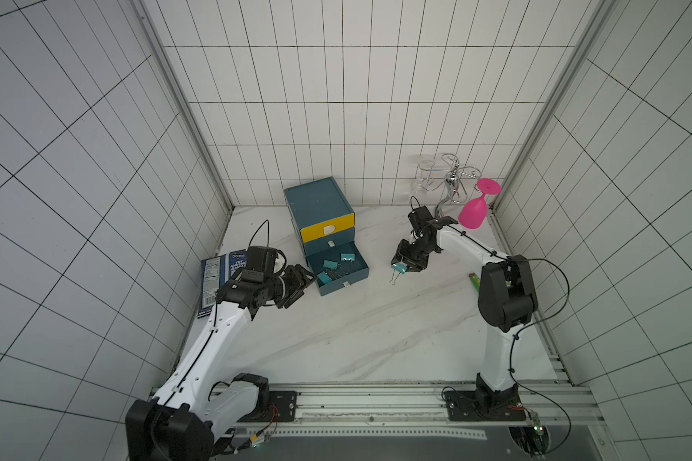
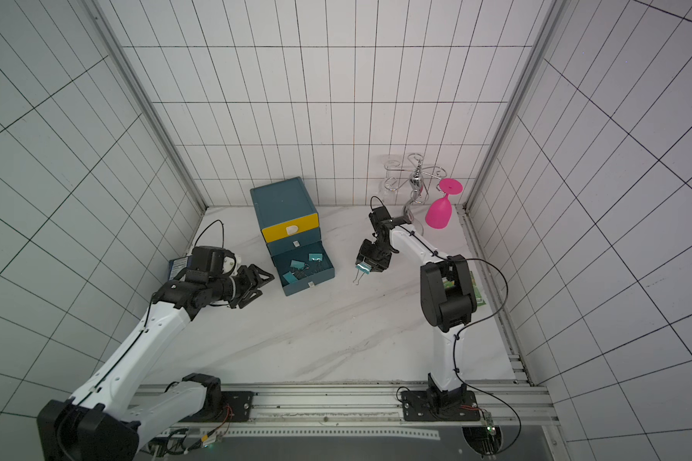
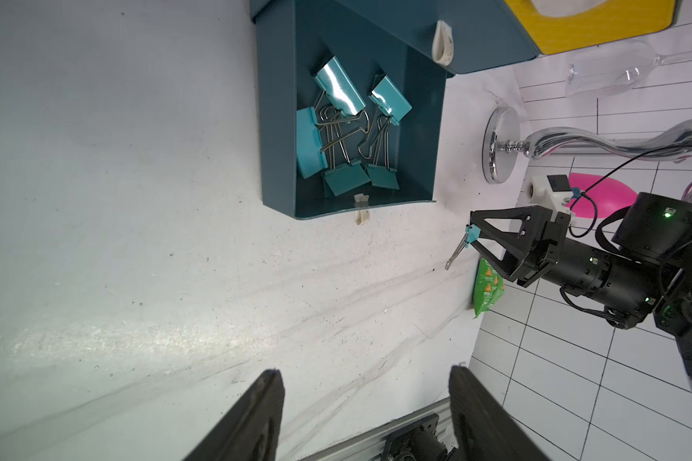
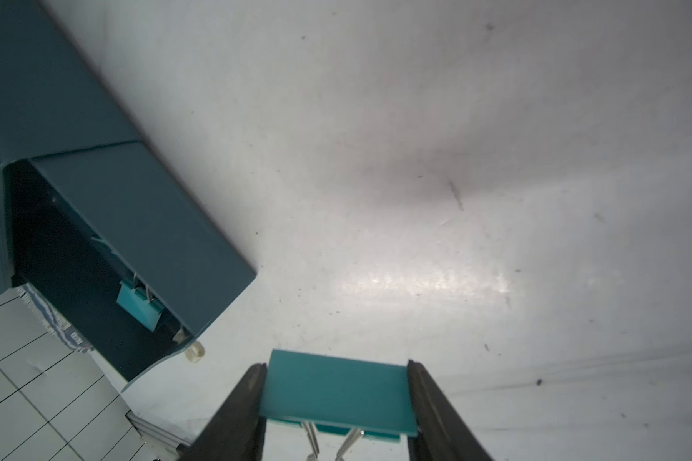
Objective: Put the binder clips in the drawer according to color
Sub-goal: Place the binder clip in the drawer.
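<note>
I will move my right gripper over the side of the open bottom drawer nearest the rack next and release the matching clip, because teal binder clips are already in that drawer.
The dark-teal drawer cabinet (image 1: 316, 199) (image 2: 282, 199) stands at the back of the table. Its yellow top drawer is shut and its bottom drawer (image 1: 350, 277) (image 3: 276, 119) (image 4: 144, 223) is pulled out. Several teal binder clips (image 1: 328, 264) (image 3: 336, 131) lie in that drawer. To its right, my right gripper (image 1: 401, 263) (image 2: 365, 264) (image 4: 336, 365) is shut on a teal binder clip (image 1: 398, 268) (image 3: 472, 233) (image 4: 336, 393), held above the table with its wire handles hanging down. My left gripper (image 1: 300, 283) (image 2: 262, 281) (image 3: 366, 371) stands open and empty just left of the open drawer.
A blue snack package (image 1: 218, 287) lies by the left wall behind my left arm. A chrome glass rack (image 1: 450, 179) stands in the back right corner with a pink wine glass (image 1: 474, 211) and a clear glass (image 1: 424, 171). A green packet (image 1: 475, 281) lies beside the right arm.
</note>
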Available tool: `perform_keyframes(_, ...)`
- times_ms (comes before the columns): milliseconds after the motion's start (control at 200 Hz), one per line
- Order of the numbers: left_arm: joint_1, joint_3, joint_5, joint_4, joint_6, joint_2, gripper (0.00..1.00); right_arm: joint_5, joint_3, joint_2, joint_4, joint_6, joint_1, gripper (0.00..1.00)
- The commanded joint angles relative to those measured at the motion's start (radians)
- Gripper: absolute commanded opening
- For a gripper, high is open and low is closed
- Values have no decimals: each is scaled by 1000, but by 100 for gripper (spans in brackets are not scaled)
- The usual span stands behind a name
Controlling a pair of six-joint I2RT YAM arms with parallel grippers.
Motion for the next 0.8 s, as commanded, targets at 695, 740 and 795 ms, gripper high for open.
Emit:
perform_keyframes(695,4,-70,8,-57,-34,-154,69,-182,388,213,131,206,160,51)
perform_keyframes(740,4,-65,8,-60,-31,-154,69,-181,391,216,134,212,160,51)
perform_keyframes(795,4,-58,8,-63,-28,-150,69,-183,397,222,141,216,160,52)
